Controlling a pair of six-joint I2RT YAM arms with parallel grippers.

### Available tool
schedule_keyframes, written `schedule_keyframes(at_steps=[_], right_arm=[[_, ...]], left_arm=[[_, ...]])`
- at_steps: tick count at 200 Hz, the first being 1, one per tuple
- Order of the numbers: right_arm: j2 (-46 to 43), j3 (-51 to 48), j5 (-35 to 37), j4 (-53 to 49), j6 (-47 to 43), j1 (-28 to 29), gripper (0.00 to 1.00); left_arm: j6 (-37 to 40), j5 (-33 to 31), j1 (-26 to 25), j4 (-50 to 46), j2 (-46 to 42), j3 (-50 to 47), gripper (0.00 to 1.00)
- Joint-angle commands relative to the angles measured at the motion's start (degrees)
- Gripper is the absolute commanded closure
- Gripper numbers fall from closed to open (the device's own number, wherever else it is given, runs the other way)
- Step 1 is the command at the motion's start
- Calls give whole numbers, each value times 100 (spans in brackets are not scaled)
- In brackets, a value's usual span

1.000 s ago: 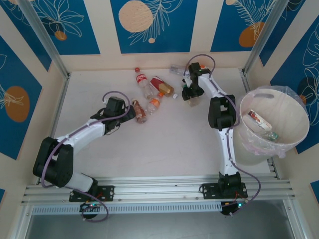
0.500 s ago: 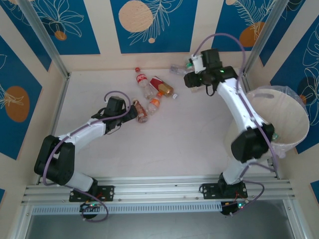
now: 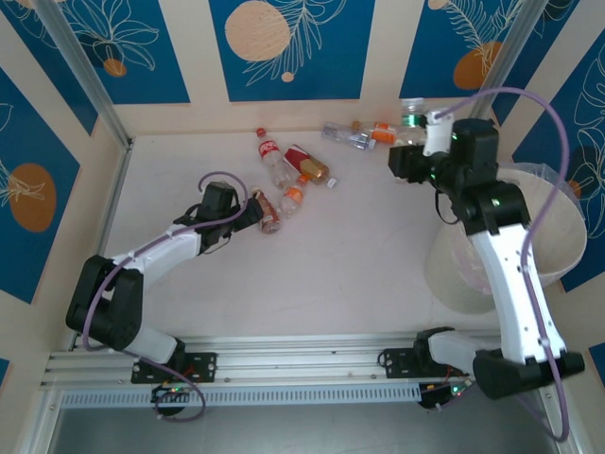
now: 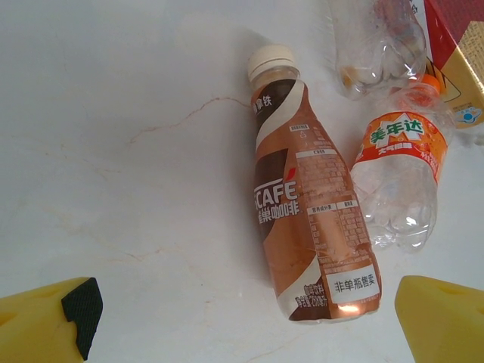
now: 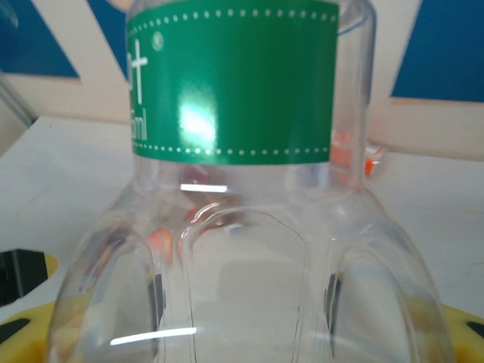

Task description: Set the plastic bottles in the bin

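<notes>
My right gripper swings back over the bin's opening next, then lets go of the clear bottle.
My right gripper point(image 3: 410, 142) is raised above the table's back right and is shut on a clear plastic bottle with a green label point(image 3: 411, 117). In the right wrist view this bottle point(image 5: 234, 83) stands between my yellow fingers point(image 5: 23, 336). The bin point(image 3: 561, 236), a pale tub with a clear bag, stands at the right, partly behind that arm. My left gripper point(image 3: 248, 214) is open, low over the table, with a brown coffee bottle point(image 4: 314, 219) lying just ahead of its fingers point(image 4: 442, 321). An orange-label bottle point(image 4: 401, 174) lies beside the coffee bottle.
More bottles lie in the middle back: a red-label one point(image 3: 269, 156), a red-and-yellow one point(image 3: 310, 163) and an orange-capped one point(image 3: 293, 197). Two more point(image 3: 345, 134) lie by the back wall. Metal posts point(image 3: 492, 71) rise at the back corners.
The right arm has lifted the green-label bottle off the back of the table and swung it up and to the right, toward the bin. The left arm has barely moved.
</notes>
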Motion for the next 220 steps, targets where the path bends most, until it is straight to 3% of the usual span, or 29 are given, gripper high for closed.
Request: schedule_keyframes(at_steps=[1,26,71,94,124,156,191,220], right_arm=[[-501,-159,519,-151,306,-286,58],[-871,-316,100,-475,575,-1062,58],[-1002,-431,73,-747,981,-2276,57],[-1101,-541,858,-830,1378,-2546,54],[-1742,-1294,2626,-516,1520,-2687,55],[-2338,-2144,2933,-411,1885,-2841,58],[-2300,-2195,4528,-1050,3263,-2862,57],[-2262,-2338,4454,-933,3365,-2880,53]], left_arm=[[-106,134,79,75,125,-19,0],[-135,202,92,75,221,41,0],[-178,319,93,76,303,96,0],[-169,296,86,75,295,87,0],[-111,334,110,-1,320,188,0],[21,390,115,-141,482,414,0],[85,476,129,-321,532,639,0],[27,469,127,-337,522,647,0]])
